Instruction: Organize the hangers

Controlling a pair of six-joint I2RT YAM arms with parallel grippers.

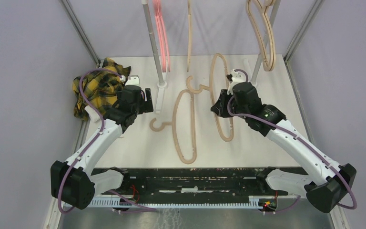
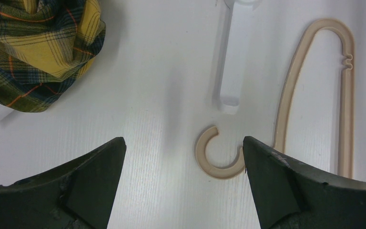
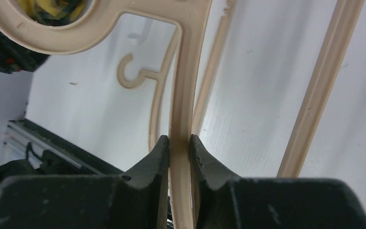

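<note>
I will lift my right gripper outward to the rack and let go of its hanger in the gap (image 1: 203, 21) beside the lone hanging beige one, because that space is free.
A beige hanger (image 1: 186, 129) lies flat on the white table, its hook (image 1: 159, 125) to the left. My left gripper (image 1: 146, 101) hovers open and empty above that hook; in the left wrist view the hook (image 2: 217, 160) lies between the wide-apart fingers, close to the right one, with the hanger's body (image 2: 314, 86) beyond. My right gripper (image 1: 218, 106) is shut on a second beige hanger (image 1: 221, 90); in the right wrist view the pads clamp its bar (image 3: 190, 71). Pink hangers (image 1: 161, 33) and more beige hangers (image 1: 262, 33) hang on the rack.
A yellow-black plaid cloth (image 1: 97, 86) is bunched at the table's back left; it also shows in the left wrist view (image 2: 33, 47). The rack's white pole (image 1: 152, 43) stands on a white foot (image 2: 236, 62) near the lying hanger. Grey walls enclose the table.
</note>
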